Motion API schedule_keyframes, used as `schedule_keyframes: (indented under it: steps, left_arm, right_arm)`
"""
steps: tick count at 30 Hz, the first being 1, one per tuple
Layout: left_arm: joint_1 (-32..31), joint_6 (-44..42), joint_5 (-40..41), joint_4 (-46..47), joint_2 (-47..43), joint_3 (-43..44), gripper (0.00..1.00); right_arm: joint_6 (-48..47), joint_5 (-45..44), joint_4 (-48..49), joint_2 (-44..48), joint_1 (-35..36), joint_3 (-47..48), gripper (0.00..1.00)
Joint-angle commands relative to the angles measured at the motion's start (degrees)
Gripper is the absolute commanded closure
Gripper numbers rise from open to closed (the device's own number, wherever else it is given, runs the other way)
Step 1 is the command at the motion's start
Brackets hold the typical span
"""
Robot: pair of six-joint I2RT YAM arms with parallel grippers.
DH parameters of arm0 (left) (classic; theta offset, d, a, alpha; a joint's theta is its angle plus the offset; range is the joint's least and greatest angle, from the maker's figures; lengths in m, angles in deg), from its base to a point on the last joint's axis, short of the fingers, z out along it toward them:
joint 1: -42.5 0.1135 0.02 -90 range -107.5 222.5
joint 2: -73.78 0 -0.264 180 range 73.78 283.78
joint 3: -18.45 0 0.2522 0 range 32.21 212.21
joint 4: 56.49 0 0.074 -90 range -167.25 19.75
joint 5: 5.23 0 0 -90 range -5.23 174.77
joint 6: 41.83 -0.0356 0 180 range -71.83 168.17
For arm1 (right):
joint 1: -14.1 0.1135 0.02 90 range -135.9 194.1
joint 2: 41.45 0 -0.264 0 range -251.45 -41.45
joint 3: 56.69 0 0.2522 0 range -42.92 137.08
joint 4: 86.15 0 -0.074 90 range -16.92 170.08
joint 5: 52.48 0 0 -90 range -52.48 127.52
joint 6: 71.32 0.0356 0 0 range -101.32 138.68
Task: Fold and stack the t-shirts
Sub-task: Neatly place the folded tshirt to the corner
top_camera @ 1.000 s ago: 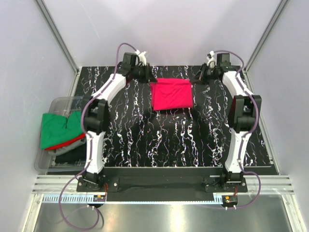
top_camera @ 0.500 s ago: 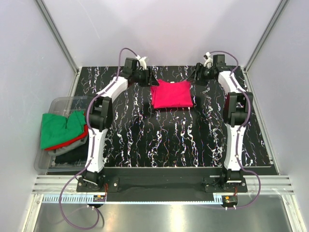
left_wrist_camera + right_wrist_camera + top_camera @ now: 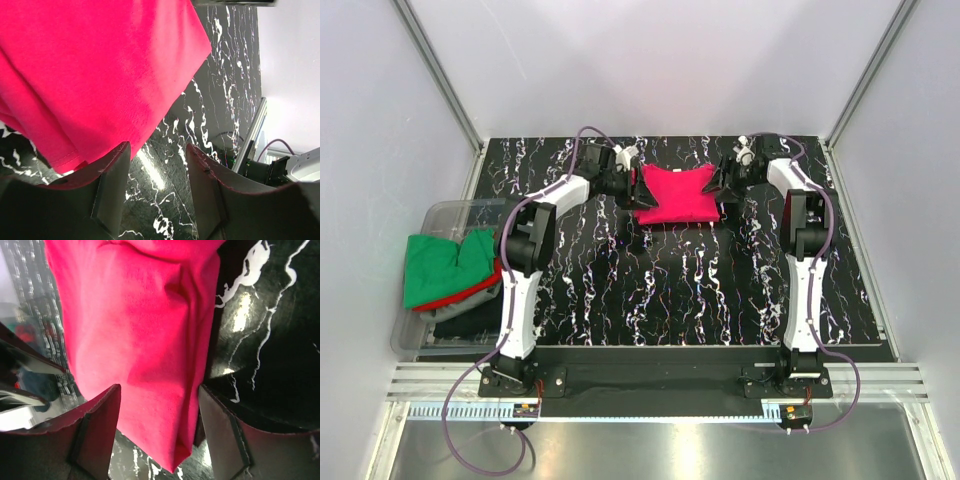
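My right gripper goes to the left in the top view next and closes on the crimson t-shirt's loose corner [image 3: 702, 193] [image 3: 159, 422], as that corner lies between the open fingers.
A folded crimson t-shirt [image 3: 676, 197] lies at the far middle of the black marbled table [image 3: 650, 290]. My left gripper [image 3: 631, 181] is at its near left corner and my right gripper [image 3: 719, 180] at its near right corner. In the left wrist view the left gripper [image 3: 157, 170] stands open over bare table, with the crimson t-shirt's [image 3: 100, 75] edge by its left finger. In the right wrist view the right gripper [image 3: 160, 410] is open, and a corner of the crimson t-shirt [image 3: 145, 340] lies loose between its fingers. A green t-shirt [image 3: 438, 265], a red one [image 3: 470, 294] and a dark one [image 3: 460, 322] lie piled at the left.
The pile of shirts sits in a clear plastic bin [image 3: 432, 213] at the table's left edge. Grey walls with metal posts close in the table on three sides. Both arms reach forward along the table's left and right sides.
Both grippers have opened and let go of the crimson t-shirt's far corners. The shirt has settled with its far edge sagging in the middle, and the grippers have now moved toward the front, the left one to its near left corner and the right one to its right edge.
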Motion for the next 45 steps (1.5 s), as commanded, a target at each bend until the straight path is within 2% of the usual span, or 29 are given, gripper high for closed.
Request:
schedule_keyframes:
  steps: [1, 11, 15, 16, 19, 20, 25, 27, 32, 37, 45]
  left_arm:
    - [-0.5, 0.6, -0.8, 1.5, 0.9, 0.9, 0.48]
    - [-0.9, 0.4, 1.3, 0.1, 4.2, 2.4, 0.49]
    - [-0.8, 0.3, 1.5, -0.3, 4.5, 2.6, 0.49]
    - [-0.8, 0.3, 1.6, -0.3, 4.5, 2.5, 0.50]
    - [-1.0, 0.2, 1.8, -0.3, 4.5, 2.9, 0.50]
    - [-1.0, -0.2, 2.1, -0.5, 3.8, 2.9, 0.50]
    - [-1.2, -7.4, 5.3, -5.3, -0.1, 5.7, 0.47]
    - [-1.1, -12.1, 8.2, -8.9, -2.9, 6.4, 0.46]
    - [0.1, -19.4, 9.6, -14.1, -8.4, 4.9, 0.47]
    - [0.7, -26.6, 12.7, -18.7, -11.2, 3.7, 0.46]
    - [0.8, -33.0, 16.8, -22.2, -12.9, 3.0, 0.47]
  right_arm:
    - [0.3, 2.2, -0.6, -2.2, 0.1, 2.4, 0.29]
    - [3.5, 4.4, -0.7, -7.8, 3.1, 5.1, 0.33]
    - [3.7, 3.9, -0.9, -8.9, 4.0, 6.0, 0.56]
    - [3.4, 3.9, -1.0, -8.9, 4.1, 6.0, 0.73]
    - [1.7, 2.1, -1.4, -8.0, 4.1, 6.0, 0.98]
    - [-0.3, 1.2, -1.8, -7.0, 4.1, 6.6, 1.00]
    - [-9.9, -7.8, -6.5, -1.6, 3.5, 8.8, 1.00]
    - [-12.6, -10.7, -8.2, 1.5, 2.0, 8.8, 1.00]
    - [-20.5, -16.8, -12.7, 4.5, -3.0, 12.1, 1.00]
    - [-25.0, -22.2, -14.6, 2.0, -9.1, 17.7, 1.00]
    - [-25.1, -28.1, -15.4, -13.7, -15.4, 42.1, 1.00]
